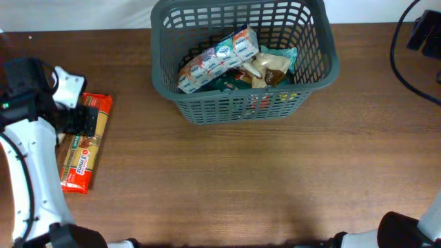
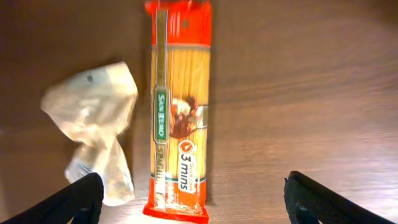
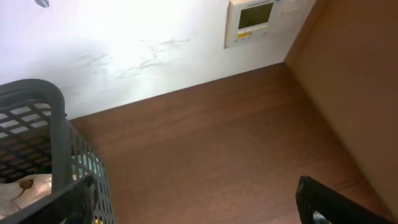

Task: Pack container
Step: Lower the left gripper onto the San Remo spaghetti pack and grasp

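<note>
My left gripper will next go down onto the middle of the spaghetti packet (image 1: 86, 148) (image 2: 180, 118) below it, since its open fingers already reach across the packet's narrow width.
The container, a dark grey slotted basket (image 1: 241, 107), stands at the back centre of the table and holds several food packets, among them a blue-and-white one (image 1: 217, 58) and a beige one (image 1: 265, 69). Its corner shows at the left of the right wrist view (image 3: 37, 93). A long red and yellow spaghetti packet (image 1: 86, 148) lies flat at the far left. My left gripper (image 2: 193, 202) is open above its near end (image 2: 180, 93), with one finger on each side and not touching it. My right gripper (image 3: 199, 208) is open and empty over bare table to the right of the basket.
A crumpled whitish packet (image 2: 93, 124) lies on the table just beside the spaghetti. A black cable (image 1: 403, 62) and my right gripper hover at the back right. A wall panel (image 3: 252, 22) hangs beyond the table's far edge.
</note>
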Motion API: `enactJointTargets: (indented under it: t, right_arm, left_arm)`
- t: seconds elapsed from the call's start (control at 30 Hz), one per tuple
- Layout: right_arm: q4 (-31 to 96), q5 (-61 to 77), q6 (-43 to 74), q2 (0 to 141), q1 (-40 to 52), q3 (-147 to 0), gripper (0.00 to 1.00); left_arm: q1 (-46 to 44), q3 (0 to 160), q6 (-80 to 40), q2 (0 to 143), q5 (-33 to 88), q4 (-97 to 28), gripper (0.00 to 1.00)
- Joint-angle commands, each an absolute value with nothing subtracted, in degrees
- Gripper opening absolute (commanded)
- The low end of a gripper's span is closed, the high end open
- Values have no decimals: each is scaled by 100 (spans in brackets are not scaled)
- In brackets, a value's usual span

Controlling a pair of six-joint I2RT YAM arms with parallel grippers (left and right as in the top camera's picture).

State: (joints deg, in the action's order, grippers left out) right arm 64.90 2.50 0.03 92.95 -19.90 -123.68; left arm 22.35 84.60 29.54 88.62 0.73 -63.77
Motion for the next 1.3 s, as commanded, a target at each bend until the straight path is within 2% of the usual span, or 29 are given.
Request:
enactJointTargets:
  t: [0.0, 0.63, 1.13, 1.27]
  right_arm:
    - [6477, 279, 49, 9240, -2029, -12368, 99]
    - [6477, 279, 49, 9240, -2029, -12368, 99]
    - [6477, 279, 49, 9240, -2029, -12368, 99]
    - [6477, 279, 49, 9240, -2029, -12368, 99]
  left_arm:
    - [2440, 8213, 3127, 8989, 220, -6178, 87]
    - [2534, 8189, 3389, 10995, 67, -5673, 87]
    - [2978, 8189, 3118, 12099, -12, -5509, 87]
    - [2956, 8189, 3107, 12239, 73, -5502, 73]
